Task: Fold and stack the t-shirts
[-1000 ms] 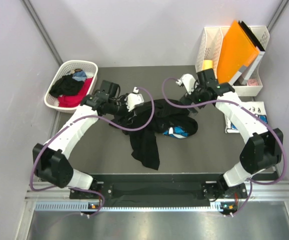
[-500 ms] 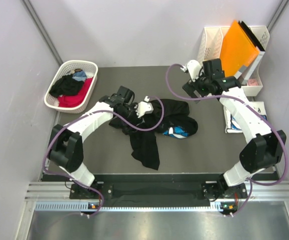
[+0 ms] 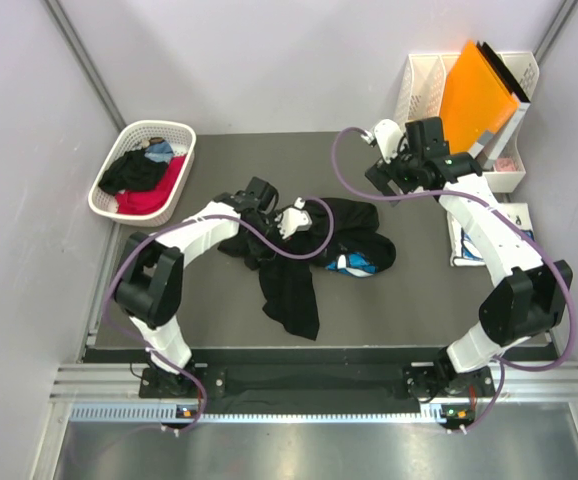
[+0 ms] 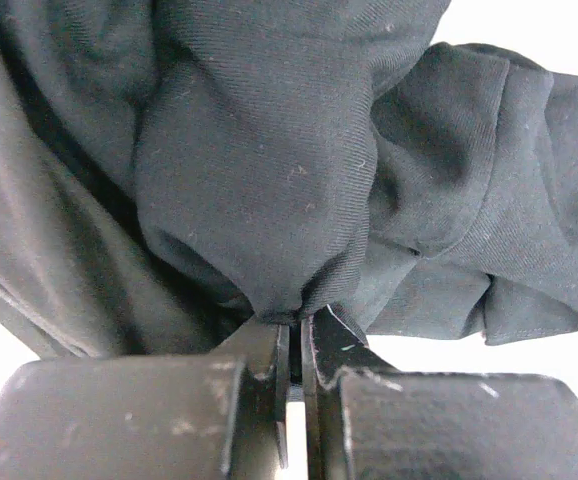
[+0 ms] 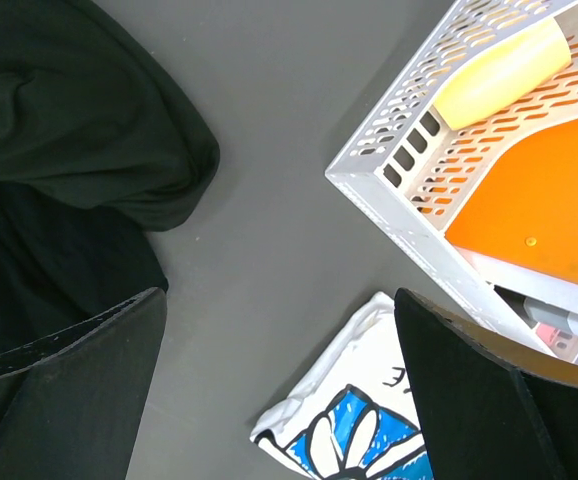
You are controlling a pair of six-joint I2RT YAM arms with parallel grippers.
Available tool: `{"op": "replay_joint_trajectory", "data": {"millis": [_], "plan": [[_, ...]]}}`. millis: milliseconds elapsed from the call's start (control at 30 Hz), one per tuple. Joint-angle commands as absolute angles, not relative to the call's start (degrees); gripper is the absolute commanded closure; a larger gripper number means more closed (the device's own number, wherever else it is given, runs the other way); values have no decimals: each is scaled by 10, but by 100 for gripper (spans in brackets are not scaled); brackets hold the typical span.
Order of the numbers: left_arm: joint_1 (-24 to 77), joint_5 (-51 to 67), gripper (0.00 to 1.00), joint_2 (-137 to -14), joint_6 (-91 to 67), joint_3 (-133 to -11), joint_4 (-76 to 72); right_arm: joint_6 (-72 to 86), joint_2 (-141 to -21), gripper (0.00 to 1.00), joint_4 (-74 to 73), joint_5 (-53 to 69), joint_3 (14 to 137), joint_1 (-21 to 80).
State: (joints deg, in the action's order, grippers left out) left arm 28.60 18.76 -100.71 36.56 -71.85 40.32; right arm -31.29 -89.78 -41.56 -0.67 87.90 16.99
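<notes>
My left gripper rises with the pinched black fabric next, swings outward over the white laundry basket and releases it, since loose clothes already lie there.
A crumpled black t-shirt [image 3: 294,275] lies mid-table, its blue and white print [image 3: 353,265] showing at the right. My left gripper [image 3: 299,222] rests on the shirt's upper part, and its jaws [image 4: 295,330] are shut on a pinched fold of the black fabric [image 4: 259,180]. My right gripper [image 3: 387,182] hangs above the table's back right, open and empty [image 5: 279,400]. Below it lie the black shirt's edge [image 5: 79,130] and a corner of the folded white t-shirt with a blue flower print [image 5: 354,440]. From above, the white t-shirt [image 3: 517,222] is partly hidden by the right arm.
A white laundry basket [image 3: 111,180] with dark and red clothes stands at the back left. A white file rack [image 3: 419,85] holding an orange folder [image 3: 474,90] stands at the back right, and its corner [image 5: 399,170] is close to my right gripper. Grey walls close in both sides.
My left gripper has shut on a fold of the black t-shirt after sliding a little to the right. The right arm drew back off the shirt a second ago and has since stayed still.
</notes>
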Motion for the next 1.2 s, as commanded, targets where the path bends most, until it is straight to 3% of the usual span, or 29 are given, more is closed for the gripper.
{"op": "replay_joint_trajectory", "data": {"millis": [0,400,500,633,800,1167], "plan": [[290,196,100,-984,345,-755,382,-312,-904,4,-401,-16,908,166],[290,125,100,-868,294,-973,354,-318,-926,4,-397,-16,917,166],[290,60,100,-852,291,-1022,331,-315,-930,4,-392,-17,917,165],[292,-145,100,-841,308,-1051,239,-313,-932,4,-384,-18,914,166],[281,-268,100,-822,460,-988,86,-302,-928,4,-355,-37,905,163],[175,-374,100,-947,593,-1152,-40,-276,-927,3,-337,-47,893,152]]}}
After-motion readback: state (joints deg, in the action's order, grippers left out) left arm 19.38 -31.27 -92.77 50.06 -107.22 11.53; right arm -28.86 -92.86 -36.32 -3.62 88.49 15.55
